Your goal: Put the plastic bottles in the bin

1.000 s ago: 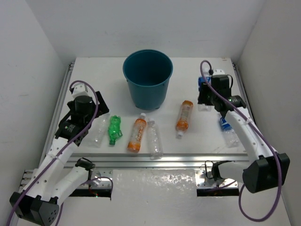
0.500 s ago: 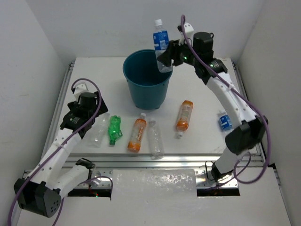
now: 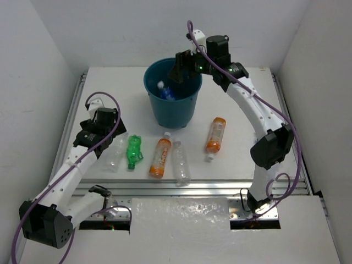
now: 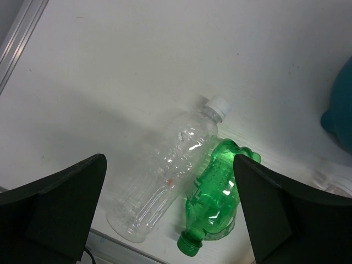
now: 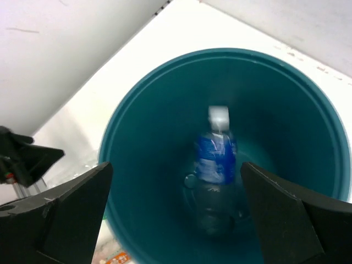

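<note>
The right gripper moves back past the bin's rim and down onto the bottle's middle [image 3: 215,135] next, since the second orange bottle lies below and back from it.
The teal bin [image 3: 176,113] stands at the back of the table. My right gripper [image 3: 184,69] hangs open just above its rim, empty. A blue-label bottle [image 5: 216,154] is inside the bin [image 5: 143,137], blurred, cap up. My left gripper [image 4: 170,214] is open above a clear bottle [image 4: 170,176] and a green bottle [image 4: 217,198], which lie side by side, touching. In the top view, right of the green bottle [image 3: 133,151], lie an orange bottle [image 3: 160,157], another clear one [image 3: 180,162] and a second orange one [image 3: 215,135].
White walls close in the table on the left, back and right. An aluminium rail [image 3: 187,187] runs along the near edge. The right arm's elbow [image 3: 269,146] hangs over the table's right side and hides part of it.
My right gripper has opened over the bin and the blue-label bottle has dropped inside. The right arm swung left from the table's right side. The left gripper edged over the clear bottle.
</note>
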Controlling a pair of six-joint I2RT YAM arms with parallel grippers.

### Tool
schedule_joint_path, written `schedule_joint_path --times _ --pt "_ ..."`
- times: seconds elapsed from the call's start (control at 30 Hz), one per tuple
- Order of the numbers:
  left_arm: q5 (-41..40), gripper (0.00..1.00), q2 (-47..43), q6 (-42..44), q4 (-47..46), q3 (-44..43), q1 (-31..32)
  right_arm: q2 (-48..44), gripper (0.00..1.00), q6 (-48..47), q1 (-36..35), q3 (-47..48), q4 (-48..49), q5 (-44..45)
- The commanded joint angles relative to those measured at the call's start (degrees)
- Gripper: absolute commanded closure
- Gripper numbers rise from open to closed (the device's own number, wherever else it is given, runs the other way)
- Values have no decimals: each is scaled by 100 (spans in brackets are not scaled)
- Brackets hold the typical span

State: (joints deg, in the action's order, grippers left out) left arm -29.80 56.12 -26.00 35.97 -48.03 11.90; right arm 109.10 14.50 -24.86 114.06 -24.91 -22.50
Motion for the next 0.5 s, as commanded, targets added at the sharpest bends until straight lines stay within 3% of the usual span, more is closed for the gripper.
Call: schedule_joint_path --times 0.0,0.1,0.13,0.37,0.47 --pt "27 2 48 -11 -99 -224 -65 -626 1 -167 17 116 -14 105" --pt "53 2 22 -2 -107 -224 -65 -1074 1 -71 25 -137 -495 823" --pt "62 2 22 -2 -107 -224 -65 -1466 1 138 25 -330 -628 1618" --pt "247 2 -145 95 -265 -189 -74 -3866 1 1124 34 -4114 -94 4206" --pt "343 2 -163 139 -283 -198 -83 -4255 1 1432 78 -4995 -67 4333"
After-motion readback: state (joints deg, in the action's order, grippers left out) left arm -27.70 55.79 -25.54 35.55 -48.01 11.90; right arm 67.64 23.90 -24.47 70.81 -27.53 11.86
